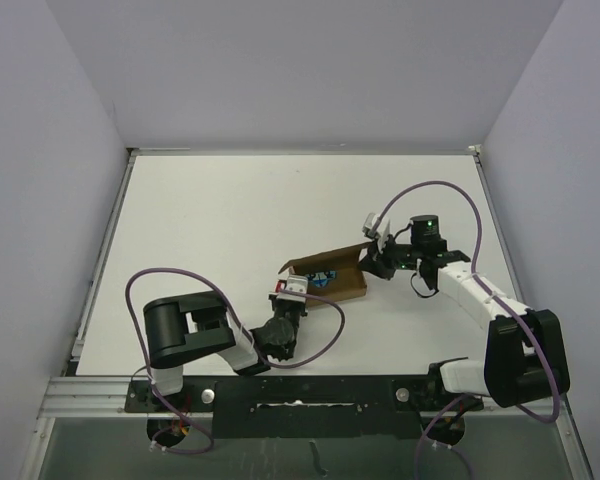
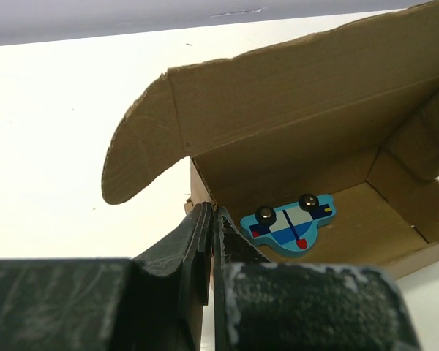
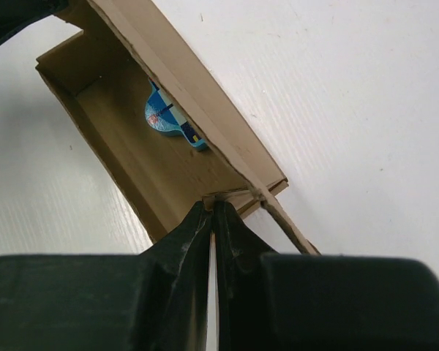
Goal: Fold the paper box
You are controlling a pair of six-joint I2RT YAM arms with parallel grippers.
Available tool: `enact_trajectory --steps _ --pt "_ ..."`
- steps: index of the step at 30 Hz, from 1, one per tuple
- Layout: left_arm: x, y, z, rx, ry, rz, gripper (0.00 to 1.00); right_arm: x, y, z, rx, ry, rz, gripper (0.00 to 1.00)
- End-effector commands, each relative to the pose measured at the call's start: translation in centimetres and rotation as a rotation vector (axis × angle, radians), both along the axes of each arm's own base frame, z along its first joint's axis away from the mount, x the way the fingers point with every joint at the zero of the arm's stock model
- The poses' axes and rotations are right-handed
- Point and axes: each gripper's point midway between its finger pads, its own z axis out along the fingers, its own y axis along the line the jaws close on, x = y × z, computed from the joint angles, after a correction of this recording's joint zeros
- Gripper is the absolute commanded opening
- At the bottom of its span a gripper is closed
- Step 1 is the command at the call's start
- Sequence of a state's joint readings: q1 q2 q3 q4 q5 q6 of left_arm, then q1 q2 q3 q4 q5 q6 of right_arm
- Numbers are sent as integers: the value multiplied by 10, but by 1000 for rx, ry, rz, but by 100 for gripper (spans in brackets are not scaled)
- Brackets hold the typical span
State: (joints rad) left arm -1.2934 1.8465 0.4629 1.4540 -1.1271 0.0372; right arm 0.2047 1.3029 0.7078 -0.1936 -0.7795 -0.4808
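The right gripper stays next at the box's end [image 1: 363,281] [image 3: 241,207] between its fingers and spreads them to release it, as the box's end already stands upright.
The paper box [image 1: 332,270] is a brown cardboard tray standing open on the white table, its long lid flap [image 2: 293,88] raised behind it. A rounded side flap [image 2: 135,157] sticks out at its left end. My left gripper [image 2: 211,213] is shut on the box's left end wall, also seen from above [image 1: 291,291]. The right gripper [image 3: 218,206] is shut on the opposite end wall of the box [image 3: 124,139], where it appears in the top view [image 1: 373,262]. A small blue toy car [image 2: 289,221] lies on the box floor [image 3: 168,117].
White walls close in the table on three sides, with a raised rim [image 1: 105,250] along the left and back. Purple cables [image 1: 430,190] loop above both arms. Bare white tabletop [image 1: 260,200] stretches behind the box.
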Motion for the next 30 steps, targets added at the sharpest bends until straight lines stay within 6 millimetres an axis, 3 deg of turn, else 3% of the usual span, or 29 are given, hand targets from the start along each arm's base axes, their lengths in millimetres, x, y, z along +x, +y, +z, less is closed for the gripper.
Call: enact_trajectory --steps 1,12,23,30 --pt "-5 -21 6 -75 -13 -56 0 -23 -4 -17 -4 117 18 0" --pt "-18 -24 9 -87 -9 -73 2 -29 -16 -18 -35 96 39 0" --pt "-46 -31 38 -124 -34 -152 47 -26 -19 -22 -29 119 6 0" --pt "-85 -25 62 -162 -34 -201 66 -24 -21 -24 -16 141 -15 0"
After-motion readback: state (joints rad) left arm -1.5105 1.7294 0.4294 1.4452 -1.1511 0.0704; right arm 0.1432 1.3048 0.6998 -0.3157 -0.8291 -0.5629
